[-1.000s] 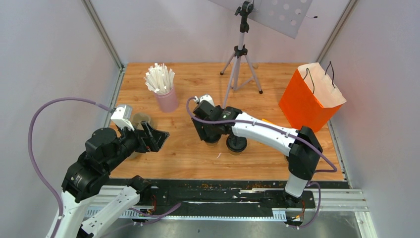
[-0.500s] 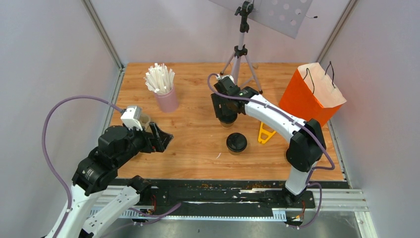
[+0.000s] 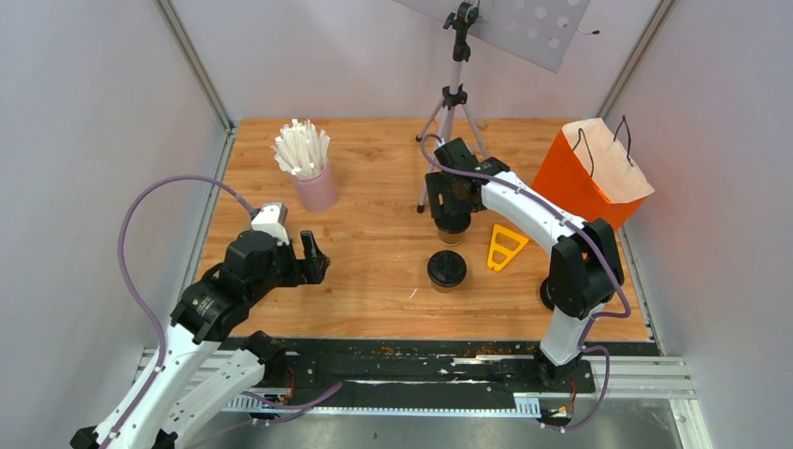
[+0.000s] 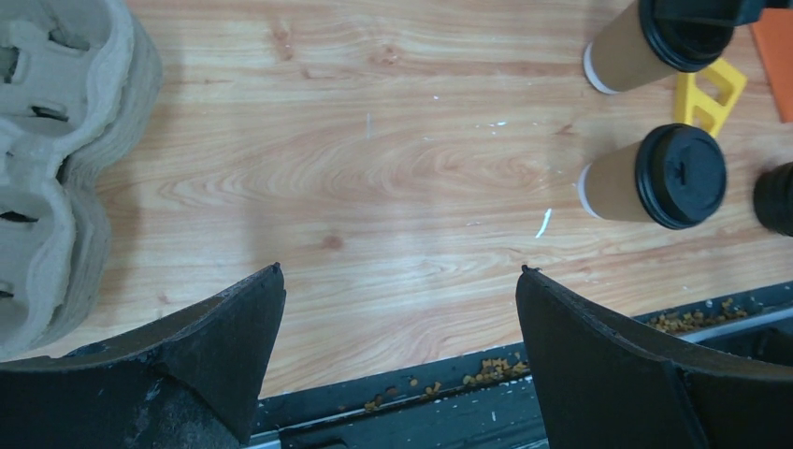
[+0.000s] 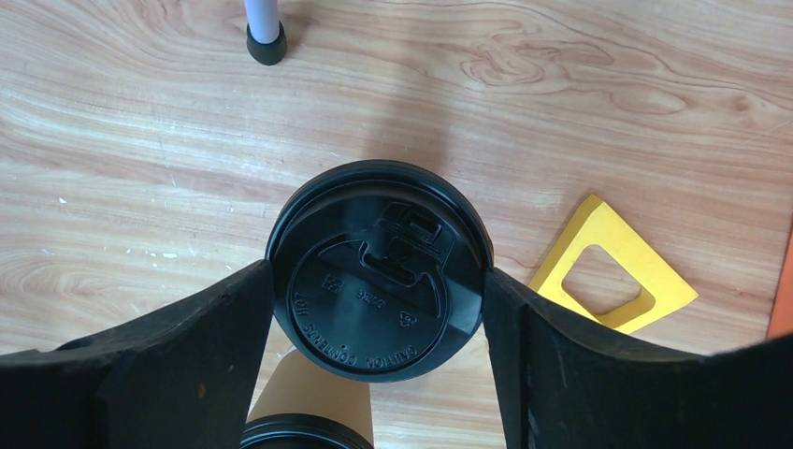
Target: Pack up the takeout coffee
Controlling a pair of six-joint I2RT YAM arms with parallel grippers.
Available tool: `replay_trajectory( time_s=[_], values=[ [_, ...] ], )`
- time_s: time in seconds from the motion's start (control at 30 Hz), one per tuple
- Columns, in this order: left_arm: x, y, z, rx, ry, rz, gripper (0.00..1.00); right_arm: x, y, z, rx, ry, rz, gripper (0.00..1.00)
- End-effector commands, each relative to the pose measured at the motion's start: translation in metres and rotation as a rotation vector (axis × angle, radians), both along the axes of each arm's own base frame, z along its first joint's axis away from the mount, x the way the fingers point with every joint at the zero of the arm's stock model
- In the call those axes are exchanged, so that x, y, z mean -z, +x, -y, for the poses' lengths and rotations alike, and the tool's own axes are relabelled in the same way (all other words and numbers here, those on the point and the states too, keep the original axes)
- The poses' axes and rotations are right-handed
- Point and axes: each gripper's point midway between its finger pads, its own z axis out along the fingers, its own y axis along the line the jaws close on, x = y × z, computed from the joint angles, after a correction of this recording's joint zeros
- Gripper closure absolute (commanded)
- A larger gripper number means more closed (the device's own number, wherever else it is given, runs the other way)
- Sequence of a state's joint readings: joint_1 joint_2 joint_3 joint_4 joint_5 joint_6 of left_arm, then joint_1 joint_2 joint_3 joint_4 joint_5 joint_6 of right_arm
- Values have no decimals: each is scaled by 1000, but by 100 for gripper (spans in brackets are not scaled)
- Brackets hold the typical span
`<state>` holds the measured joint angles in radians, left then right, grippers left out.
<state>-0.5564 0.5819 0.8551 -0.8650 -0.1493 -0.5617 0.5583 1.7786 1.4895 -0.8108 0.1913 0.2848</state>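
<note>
The robot will next move its left gripper to the left in the top view, turning and lowering it onto the pulp trays' middle fold, because the fold gets narrower between the wells.
My right gripper (image 3: 452,210) is shut on a takeout coffee (image 3: 451,234), a kraft-brown cup with a black lid. In the right wrist view my right gripper (image 5: 378,279) has a finger on each side of the lid (image 5: 379,262). I cannot tell whether the cup is touching the table. A second lidded coffee (image 3: 447,269) stands just in front of it and also shows in the left wrist view (image 4: 655,178). My left gripper (image 3: 315,261) is open and empty over bare wood, left of both cups; its jaws (image 4: 400,281) are wide apart.
An orange paper bag (image 3: 587,182) stands open at the right. A yellow triangle piece (image 3: 505,248) lies between the cups and the bag. A tripod (image 3: 454,112) stands behind the held cup. A pink cup of white sticks (image 3: 310,173) is back left. Pulp trays (image 4: 47,168) lie far left.
My right gripper has carried its coffee toward the back and to the right, past the standing cup to beside the tripod. My left arm has swung right, uncovering less of the pulp trays.
</note>
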Motion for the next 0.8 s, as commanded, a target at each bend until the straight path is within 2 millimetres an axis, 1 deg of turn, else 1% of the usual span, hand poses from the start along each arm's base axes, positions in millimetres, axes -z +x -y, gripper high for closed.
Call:
replay_trajectory(
  time_s=[0.0, 0.13, 0.23, 0.37, 0.43, 0.53, 0.6, 0.67, 0.7, 0.77],
  values=[
    [-7, 16, -2, -43, 7, 52, 0, -6, 6, -6, -28, 46, 21, 20],
    [1, 16, 2, -10, 33, 23, 0, -3, 3, -3, -27, 54, 7, 17],
    [8, 15, 3, -6, 51, -12, 0, -5, 2, -3, -31, 54, 7, 15],
    [7, 16, 4, -11, 43, -14, 0, -12, -3, 4, -23, 32, 2, 10],
    [4, 18, 1, -36, 44, -7, 0, -23, -6, 6, -24, 38, 12, 9],
    [0, 22, -5, -80, 68, -20, 0, -46, -11, 4, -46, 72, 38, 6],
    [-3, 26, 0, -53, 68, -14, 0, -61, -15, 3, -59, 92, 57, 5],
    [-5, 28, 10, -26, 32, -8, 0, -71, -19, 4, -63, 105, 75, 3],
    [-5, 30, 12, -34, 20, -9, 0, -77, -23, 4, -69, 114, 84, 2],
    [-2, 36, 6, -98, 30, -17, 0, -89, -30, 3, -82, 137, 107, 0]
  ],
)
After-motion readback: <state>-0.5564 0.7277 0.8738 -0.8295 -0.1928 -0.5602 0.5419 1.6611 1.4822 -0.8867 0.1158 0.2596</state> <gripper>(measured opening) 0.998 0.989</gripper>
